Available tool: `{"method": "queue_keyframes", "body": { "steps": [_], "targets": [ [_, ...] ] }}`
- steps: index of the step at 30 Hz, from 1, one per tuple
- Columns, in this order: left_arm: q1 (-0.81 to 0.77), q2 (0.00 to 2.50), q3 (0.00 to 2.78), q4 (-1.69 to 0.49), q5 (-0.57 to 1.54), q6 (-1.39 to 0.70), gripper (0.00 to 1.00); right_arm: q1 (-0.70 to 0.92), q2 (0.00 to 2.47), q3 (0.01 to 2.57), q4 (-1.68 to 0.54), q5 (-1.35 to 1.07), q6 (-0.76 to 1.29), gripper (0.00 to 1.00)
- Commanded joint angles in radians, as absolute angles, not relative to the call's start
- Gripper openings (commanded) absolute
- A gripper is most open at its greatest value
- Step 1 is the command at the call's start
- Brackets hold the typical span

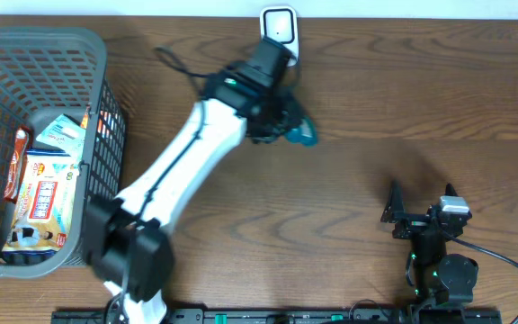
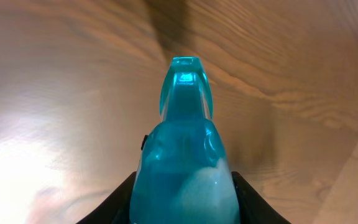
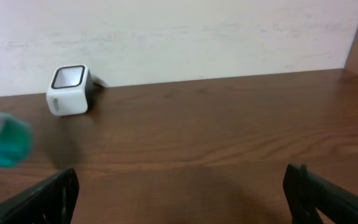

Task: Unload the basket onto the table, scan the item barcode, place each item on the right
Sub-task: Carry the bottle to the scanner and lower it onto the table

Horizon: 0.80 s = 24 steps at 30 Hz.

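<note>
I should lower the teal bottle with my left gripper and move it to the right in the overhead view, onto empty wood.
A translucent teal bottle [image 1: 300,134] is the item, held above the table at the back centre. My left gripper [image 1: 281,126] is shut on the teal bottle [image 2: 184,155], whose body fills the left wrist view between the black fingers [image 2: 120,202]; no barcode shows. The white scanner [image 1: 280,27] stands at the table's far edge, just behind the bottle. It also appears in the right wrist view as the white scanner [image 3: 71,90], with the bottle [image 3: 4,143] blurred at the left edge. My right gripper [image 1: 418,209] rests open at the front right, nothing between its fingers [image 3: 55,196].
A grey plastic basket [image 1: 97,54] at the left holds several snack packets [image 1: 43,198]. A black cable [image 1: 176,63] runs along the left arm. A pale wall [image 3: 179,37] stands behind the far edge.
</note>
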<state>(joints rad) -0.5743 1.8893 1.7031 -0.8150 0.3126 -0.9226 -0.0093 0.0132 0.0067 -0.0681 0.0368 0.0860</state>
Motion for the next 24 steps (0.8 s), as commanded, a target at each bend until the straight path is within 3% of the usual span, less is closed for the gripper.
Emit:
{"method": "queue_keyframes", "body": {
  "steps": [1,13,15,24],
  "targets": [
    [-0.619,1.915,1.724,-0.746,0.332,-0.894,0.24,-0.013,0.014,0.006,-0.072,0.035,0.073,0.99],
    [-0.65,2.075,1.724,-0.551,0.401,-0.894,0.25,-0.013,0.014,0.006,-0.072,0.035,0.073,0.99],
    [-0.65,2.088,1.724,-0.547,0.401,-0.894,0.33,-0.013,0.015,0.006,-0.072,0.035,0.073,0.99],
    [-0.649,2.092,1.719,-0.581,0.29,-0.89,0.55,-0.013,0.015,0.006,-0.072,0.035,0.073,0.99]
  ]
}}
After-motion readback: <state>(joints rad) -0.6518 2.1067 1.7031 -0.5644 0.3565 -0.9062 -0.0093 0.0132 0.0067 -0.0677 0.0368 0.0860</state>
